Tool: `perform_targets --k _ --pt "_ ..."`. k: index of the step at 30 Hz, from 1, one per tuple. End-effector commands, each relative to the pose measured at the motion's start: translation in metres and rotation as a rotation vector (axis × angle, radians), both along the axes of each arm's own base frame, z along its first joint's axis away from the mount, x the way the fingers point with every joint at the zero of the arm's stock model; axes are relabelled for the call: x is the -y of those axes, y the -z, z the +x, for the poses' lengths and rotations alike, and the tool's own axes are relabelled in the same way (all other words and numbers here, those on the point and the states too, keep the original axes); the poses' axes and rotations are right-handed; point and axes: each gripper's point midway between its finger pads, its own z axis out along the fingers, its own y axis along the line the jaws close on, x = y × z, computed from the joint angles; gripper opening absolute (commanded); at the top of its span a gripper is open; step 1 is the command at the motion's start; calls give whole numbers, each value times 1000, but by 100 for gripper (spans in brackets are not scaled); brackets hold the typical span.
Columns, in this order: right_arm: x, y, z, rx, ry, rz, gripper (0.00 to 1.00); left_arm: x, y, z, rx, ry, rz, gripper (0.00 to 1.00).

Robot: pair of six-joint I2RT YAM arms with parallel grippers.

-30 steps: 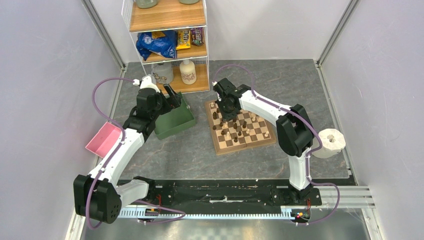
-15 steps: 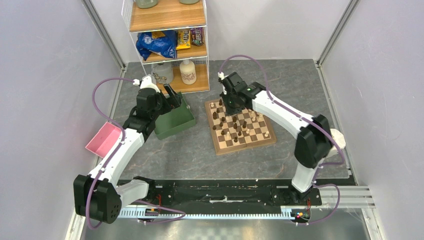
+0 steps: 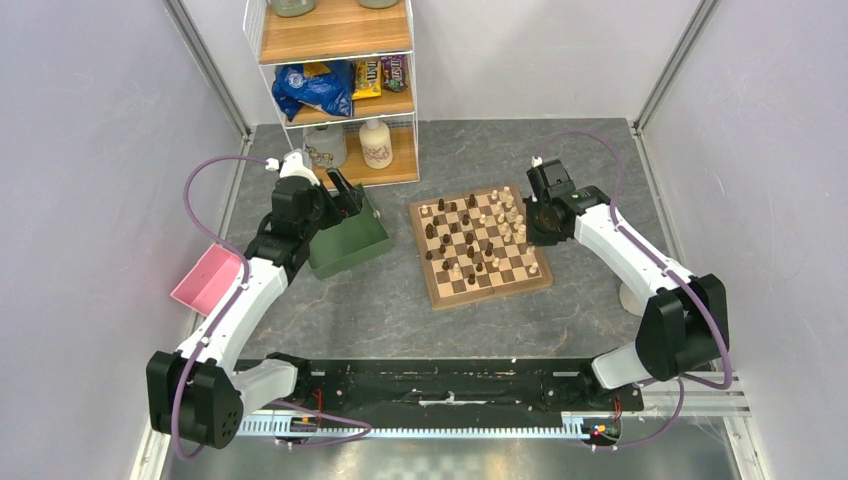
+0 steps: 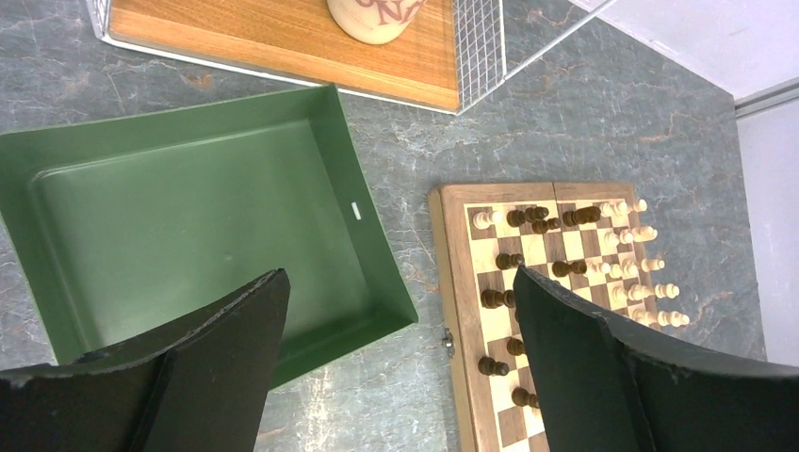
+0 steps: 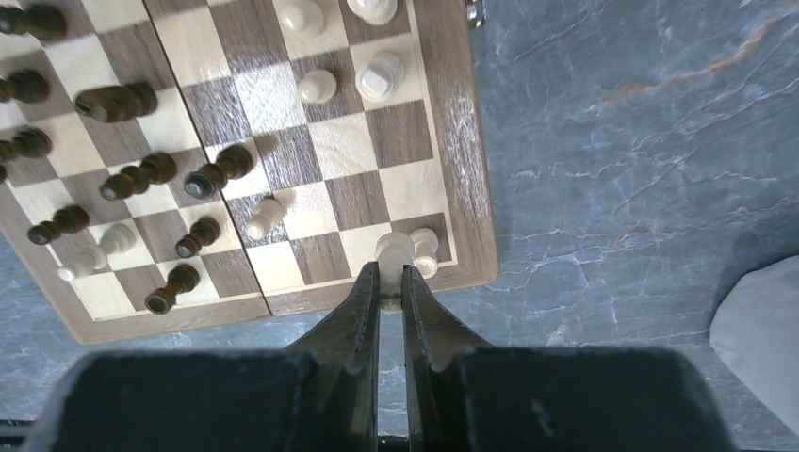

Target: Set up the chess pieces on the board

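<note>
My right gripper will lower its piece onto the light edge square (image 5: 414, 191) just past the cream piece at the near corner of the board, because that square is still empty.
The board (image 3: 440, 295) lies mid-table with dark and cream chess pieces (image 3: 470, 240) spread over it; cream ones gather along its right side. My right gripper (image 3: 545, 215) hangs over the board's right edge. In the right wrist view it (image 5: 391, 273) is shut on a cream piece (image 5: 393, 250) above the corner square, beside another cream piece (image 5: 426, 247). My left gripper (image 3: 345, 195) hovers over the green tray (image 3: 345, 245). Seen from the left wrist, it (image 4: 400, 278) is open and holds nothing, with the tray (image 4: 188, 217) and the board (image 4: 457, 273) below.
A pink bin (image 3: 208, 278) sits at the left wall. A wire shelf (image 3: 340, 90) with jars and snack bags stands at the back. A white roll (image 3: 630, 297) is half hidden behind the right arm, right of the board.
My right arm swung from the board's far-left part across to its right edge, gripper staying shut. The left arm has not moved.
</note>
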Motion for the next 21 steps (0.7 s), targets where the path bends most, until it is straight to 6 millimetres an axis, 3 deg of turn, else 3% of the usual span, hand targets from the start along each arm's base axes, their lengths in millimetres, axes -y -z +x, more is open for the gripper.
perform_targets --k 1,21 --pt "-3 12 3 -12 2 30 10 3 -13 0 51 17 -24 96" --pt "12 55 11 -79 67 -10 12 2 -13 1 51 12 -23 96"
